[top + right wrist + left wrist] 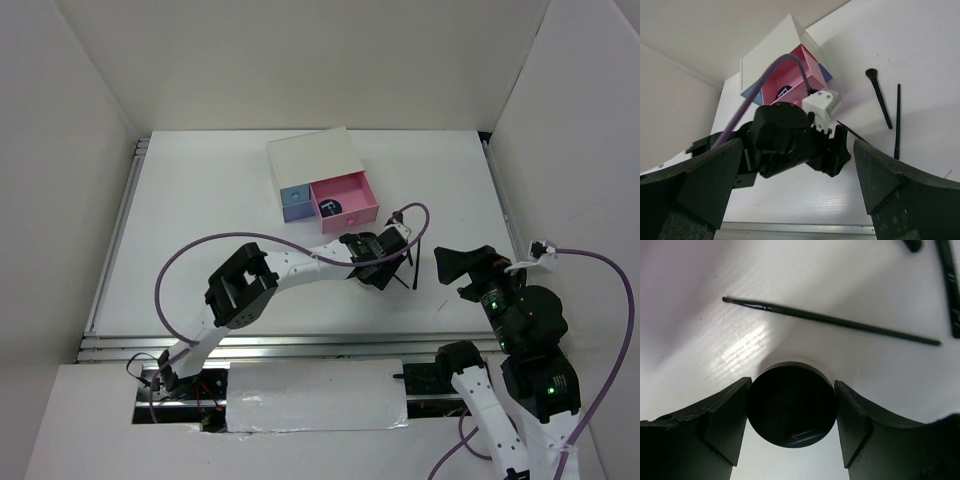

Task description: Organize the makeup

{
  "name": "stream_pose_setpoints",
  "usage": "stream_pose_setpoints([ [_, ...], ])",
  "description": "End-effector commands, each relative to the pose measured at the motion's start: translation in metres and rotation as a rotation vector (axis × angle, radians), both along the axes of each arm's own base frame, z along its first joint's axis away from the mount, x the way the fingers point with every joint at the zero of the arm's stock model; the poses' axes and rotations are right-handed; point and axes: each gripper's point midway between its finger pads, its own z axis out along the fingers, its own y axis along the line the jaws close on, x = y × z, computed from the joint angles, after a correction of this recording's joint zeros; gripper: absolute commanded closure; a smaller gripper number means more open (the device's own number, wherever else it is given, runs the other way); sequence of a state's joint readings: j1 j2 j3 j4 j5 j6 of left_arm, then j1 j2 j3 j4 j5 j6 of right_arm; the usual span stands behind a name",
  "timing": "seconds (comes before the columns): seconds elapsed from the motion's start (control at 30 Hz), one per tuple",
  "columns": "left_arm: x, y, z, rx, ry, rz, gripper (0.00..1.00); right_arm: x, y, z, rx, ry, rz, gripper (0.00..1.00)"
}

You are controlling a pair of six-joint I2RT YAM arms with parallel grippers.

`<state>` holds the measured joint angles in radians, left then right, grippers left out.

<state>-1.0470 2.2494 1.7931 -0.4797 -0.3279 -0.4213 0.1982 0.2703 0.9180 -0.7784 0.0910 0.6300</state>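
My left gripper holds the jar and should rise outward over the pink drawer's far part point(345, 187), lower and release it, because the space beyond the compact is empty.
My left gripper point(375, 275) point(792, 407) is down on the table with its jaws closed against both sides of the round black jar point(790, 405). A thin black brush point(830, 320) lies just beyond the jar, and more dark sticks point(952, 285) lie at the far right. The dark-blue compact point(332, 207) point(783, 91) sits in the open pink drawer point(350, 195). My right gripper point(445, 262) point(797, 190) is open and empty, held above the table to the right of the left gripper. The right wrist view shows a black brush point(879, 97) and a thin stick point(897, 120) on the table.
The white box point(310, 155) stands at the back centre, its blue drawer point(296, 203) beside the pink one. White walls enclose the table on three sides. The left arm's purple cable point(190, 260) loops over the table's left half.
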Motion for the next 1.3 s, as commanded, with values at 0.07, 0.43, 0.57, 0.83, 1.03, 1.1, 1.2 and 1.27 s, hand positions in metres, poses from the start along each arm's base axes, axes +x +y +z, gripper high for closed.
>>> stream_pose_setpoints([
  [0.07,-0.008,-0.009,0.12,-0.159,-0.139,-0.012,0.59,-0.003,-0.003,0.028,0.003,-0.091,-0.012,0.0],
  [0.43,0.111,0.034,0.197,-0.132,-0.303,0.159,0.56,0.006,0.005,0.018,0.028,-0.058,0.015,0.0],
  [0.57,0.143,0.053,0.193,-0.106,-0.34,0.207,0.53,0.01,0.01,0.012,0.026,-0.04,0.04,0.0],
  [0.83,0.172,0.092,0.169,-0.06,-0.31,0.27,0.5,0.013,0.014,0.005,0.018,-0.021,0.059,0.0],
  [1.03,0.165,0.098,0.156,-0.04,-0.273,0.272,0.25,0.018,0.019,0.0,0.028,-0.013,0.079,0.0],
  [1.1,0.164,0.1,0.16,-0.047,-0.28,0.279,0.15,0.021,0.02,-0.003,0.029,-0.003,0.083,0.0],
  [1.2,0.156,0.103,0.173,-0.076,-0.287,0.283,0.01,0.032,0.028,-0.013,0.028,0.023,0.116,0.0],
  [1.27,0.152,0.104,0.195,-0.115,-0.307,0.283,0.01,0.044,0.034,-0.029,0.036,0.059,0.129,0.0],
])
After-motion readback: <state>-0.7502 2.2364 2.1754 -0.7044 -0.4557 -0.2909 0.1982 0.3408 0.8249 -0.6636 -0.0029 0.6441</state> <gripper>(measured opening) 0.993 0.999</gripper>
